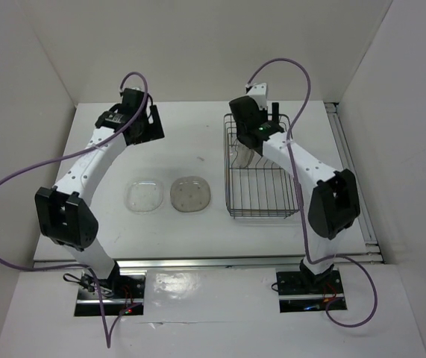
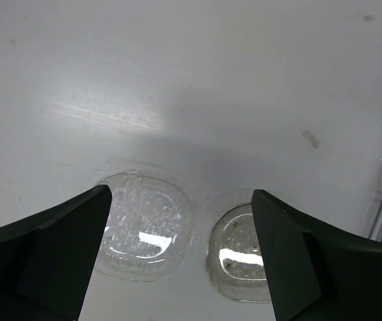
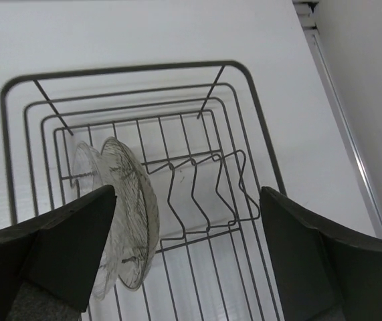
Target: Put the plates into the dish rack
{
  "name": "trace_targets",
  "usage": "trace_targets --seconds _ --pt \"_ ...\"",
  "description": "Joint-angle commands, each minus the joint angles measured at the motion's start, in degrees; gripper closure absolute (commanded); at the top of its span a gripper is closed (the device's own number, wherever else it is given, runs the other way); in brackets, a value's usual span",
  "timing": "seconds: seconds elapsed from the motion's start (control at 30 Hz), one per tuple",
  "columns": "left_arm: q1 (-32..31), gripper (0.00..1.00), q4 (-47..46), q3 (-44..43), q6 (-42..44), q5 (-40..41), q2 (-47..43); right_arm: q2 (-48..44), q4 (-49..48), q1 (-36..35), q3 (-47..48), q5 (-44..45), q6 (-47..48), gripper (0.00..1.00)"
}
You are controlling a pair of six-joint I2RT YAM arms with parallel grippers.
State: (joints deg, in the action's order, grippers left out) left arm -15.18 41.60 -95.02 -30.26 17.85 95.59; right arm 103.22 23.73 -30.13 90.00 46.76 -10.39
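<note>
My left gripper should next move back and down onto the edge at the clear plate's rim (image 1: 127, 197) that is farthest from the smoky plate (image 1: 191, 194), because the table beside that edge is open.
A clear plate (image 1: 144, 195) and a smoky plate (image 1: 191, 194) lie flat side by side on the white table. In the left wrist view the clear plate (image 2: 144, 224) is on the left and the smoky plate (image 2: 241, 251) on the right. My left gripper (image 1: 144, 125) is open and empty, high above the table beyond them (image 2: 180, 200). The dark wire dish rack (image 1: 261, 201) stands to the right. Two plates (image 3: 127, 214) stand on edge in its slots at the left. My right gripper (image 1: 248, 130) hovers open and empty over the rack (image 3: 187, 194).
White walls close in the table on the left, back and right. A metal rail (image 1: 351, 171) runs along the table's right edge beside the rack. Several upright wire slots (image 3: 204, 187) to the right of the standing plates hold nothing.
</note>
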Motion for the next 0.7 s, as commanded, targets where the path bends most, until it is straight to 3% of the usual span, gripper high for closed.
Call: trace_targets --seconds 0.0,0.07,0.3,0.67 --pt "2.70 0.00 6.55 6.92 -3.40 1.29 -2.93 -10.04 -2.01 -0.37 -0.16 -0.43 0.02 0.04" --pt "4.10 0.00 7.34 10.89 -4.80 2.72 -5.40 -14.26 -2.54 -0.37 -1.92 -3.24 0.02 0.04" --pt "8.59 0.00 8.05 24.87 -6.13 1.57 -12.09 -21.92 -4.65 -0.90 -9.48 -26.78 -0.59 0.01" --pt "12.63 0.01 -0.55 39.90 -8.83 -2.47 -15.52 -28.07 -10.10 -3.44 -17.04 -34.98 -0.07 0.01"
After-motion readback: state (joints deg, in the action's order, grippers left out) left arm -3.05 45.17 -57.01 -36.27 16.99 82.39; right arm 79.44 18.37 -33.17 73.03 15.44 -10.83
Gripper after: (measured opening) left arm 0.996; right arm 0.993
